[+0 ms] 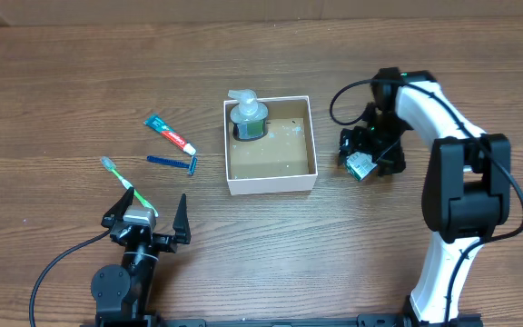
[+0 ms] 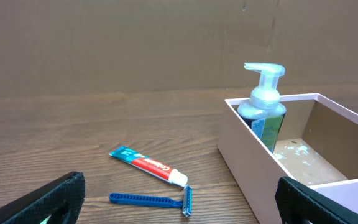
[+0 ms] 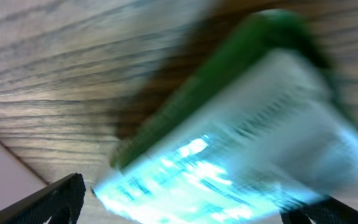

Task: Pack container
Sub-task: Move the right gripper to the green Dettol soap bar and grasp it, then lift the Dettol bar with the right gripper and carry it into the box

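My right gripper still needs to turn over the green and white packet [image 1: 361,164] and close squarely across the packet's sides, because the packet lies at a slant.
The container [image 1: 271,186], a white-walled square box with a brown floor, stands mid-table and also shows in the left wrist view [image 2: 247,162]. A clear pump bottle [image 1: 246,116] stands in its far left corner [image 2: 264,93]. My right gripper [image 1: 363,156] is open, to the right of the box, with a green and white packet [image 1: 361,165] on the table between its fingers. That packet [image 3: 229,124] fills the blurred right wrist view, my fingers [image 3: 185,205] at either side. My left gripper [image 1: 149,218] is open and empty near the front left [image 2: 178,218].
A red and green toothpaste tube [image 1: 171,133] and a blue razor [image 1: 172,162] lie left of the box, both in the left wrist view [image 2: 148,163] [image 2: 151,200]. A green and white toothbrush [image 1: 121,182] lies right by my left gripper.
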Available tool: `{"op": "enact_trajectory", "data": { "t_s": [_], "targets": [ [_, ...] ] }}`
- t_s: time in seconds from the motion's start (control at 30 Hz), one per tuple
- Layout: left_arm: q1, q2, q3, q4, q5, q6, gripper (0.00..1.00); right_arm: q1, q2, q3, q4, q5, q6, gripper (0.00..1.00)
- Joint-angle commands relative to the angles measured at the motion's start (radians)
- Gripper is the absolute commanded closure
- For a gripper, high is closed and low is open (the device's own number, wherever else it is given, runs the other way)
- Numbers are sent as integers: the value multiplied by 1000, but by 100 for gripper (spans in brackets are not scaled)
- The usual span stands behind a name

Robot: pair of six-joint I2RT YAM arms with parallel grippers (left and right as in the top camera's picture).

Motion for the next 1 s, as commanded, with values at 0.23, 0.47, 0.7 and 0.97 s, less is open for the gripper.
{"op": "enact_trajectory", "data": {
  "t_s": [0.23, 0.47, 0.7, 0.97],
  "targets": [
    [5, -11, -4, -2, -9, -3, 0, 37, -10, -53, 170, 125, 161, 0],
    [5, -11, -4, -2, -9, -3, 0, 28, -10, -53, 237, 134, 283, 0],
    [5, -11, -4, -2, -9, -3, 0, 30, -10, -65, 225, 134, 309, 36],
    [5, -11, -4, -2, -9, -3, 0, 30, -9, -95, 213, 116, 323, 55]
  ]
}}
